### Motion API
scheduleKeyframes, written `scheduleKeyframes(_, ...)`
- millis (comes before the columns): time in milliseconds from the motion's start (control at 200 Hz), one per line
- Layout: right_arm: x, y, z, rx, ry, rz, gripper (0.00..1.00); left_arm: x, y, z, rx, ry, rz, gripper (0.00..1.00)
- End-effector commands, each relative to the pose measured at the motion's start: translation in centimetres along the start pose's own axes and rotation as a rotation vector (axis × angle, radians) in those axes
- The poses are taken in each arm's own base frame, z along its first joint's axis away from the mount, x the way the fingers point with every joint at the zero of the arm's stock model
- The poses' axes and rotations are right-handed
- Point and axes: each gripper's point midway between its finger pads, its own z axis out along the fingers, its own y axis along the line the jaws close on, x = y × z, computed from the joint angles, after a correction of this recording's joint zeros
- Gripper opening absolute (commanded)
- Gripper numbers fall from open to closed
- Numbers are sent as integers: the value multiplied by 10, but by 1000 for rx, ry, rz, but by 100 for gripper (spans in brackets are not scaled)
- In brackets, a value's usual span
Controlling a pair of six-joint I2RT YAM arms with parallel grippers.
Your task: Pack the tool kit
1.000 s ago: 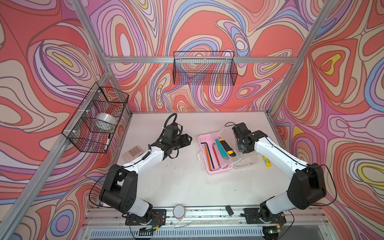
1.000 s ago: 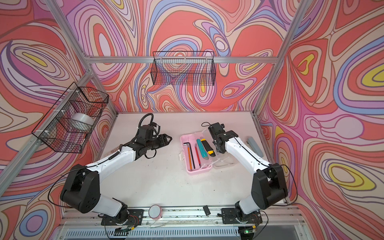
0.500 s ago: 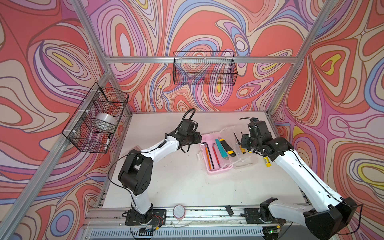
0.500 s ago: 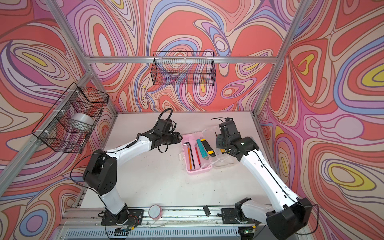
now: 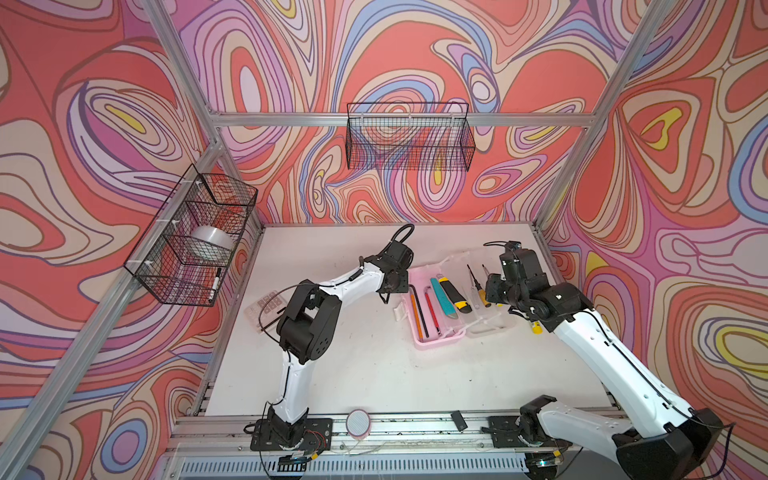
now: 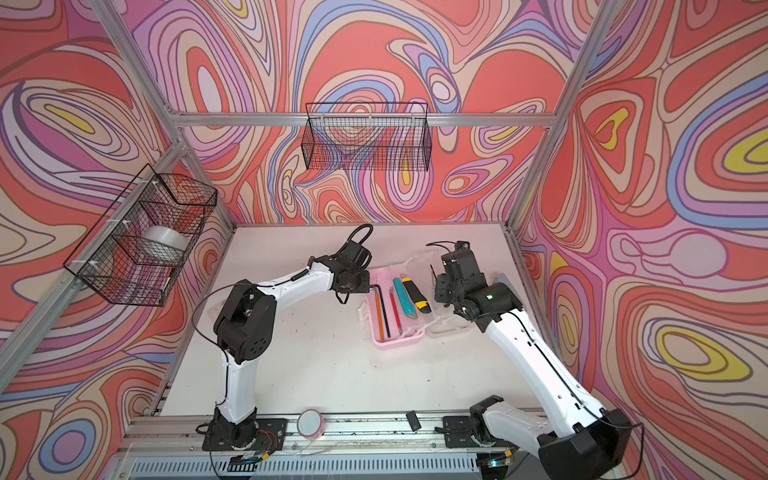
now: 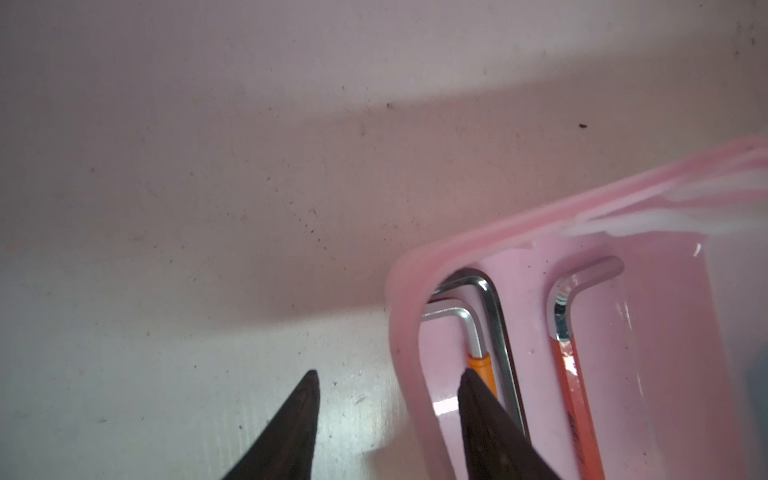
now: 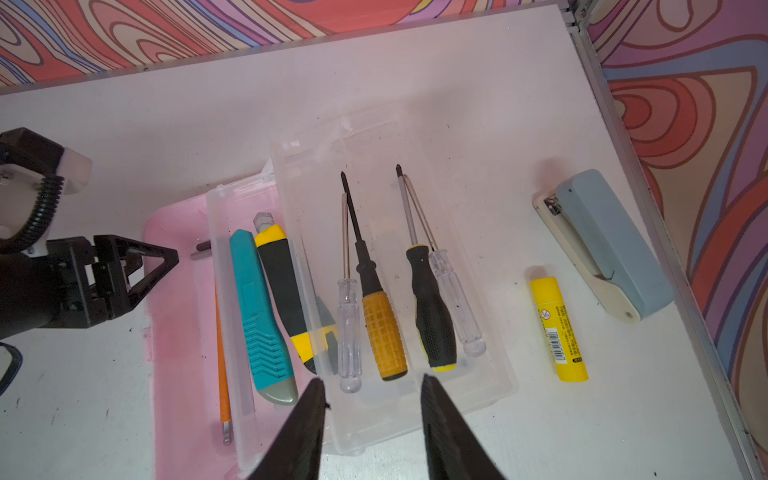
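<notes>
My right gripper lowers and draws back onto the lid's near outer corner [image 5: 516,324] next and closes there, because the translucent lid still lies folded flat.
The tool kit's pale pink case [image 5: 440,341] [image 6: 399,338] lies open mid-table in both top views. Inside are hex keys [image 7: 490,316], a teal tool [image 8: 259,316] and a black-yellow utility knife [image 8: 286,291]. Its translucent lid [image 8: 478,374] is folded flat to the right and holds several screwdrivers [image 8: 384,328]. My left gripper [image 5: 401,282] [image 7: 388,371] is open at the case's far left corner. It straddles the pink wall [image 7: 405,332], one finger inside and one outside. My right gripper [image 5: 494,291] [image 8: 372,378] hangs open above the lid, holding nothing.
A yellow glue stick [image 8: 557,328] and a grey-blue stapler [image 8: 611,249] lie right of the lid near the table's right edge. A calculator [image 5: 266,305] sits behind my left arm. Wire baskets hang on the back wall [image 5: 407,137] and the left wall [image 5: 195,237].
My left gripper has travelled right to the case's corner and its jaws have narrowed a little. My right gripper has risen from the screwdrivers to above the lid.
</notes>
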Motion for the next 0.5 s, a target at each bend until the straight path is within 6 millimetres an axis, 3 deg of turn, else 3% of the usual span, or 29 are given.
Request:
scheduleKeyframes(0,-1,-1,0,1,-24,7,40,2,19,5,-89,20,16,46)
scheduleKeyframes(240,8,-10,6,52,-5,5,40,-14,27,12,-90,3,-32,27)
scheduleKeyframes(496,-2,-18,-6,75,-61,39,40,-30,48,19,-66,0,-137,10)
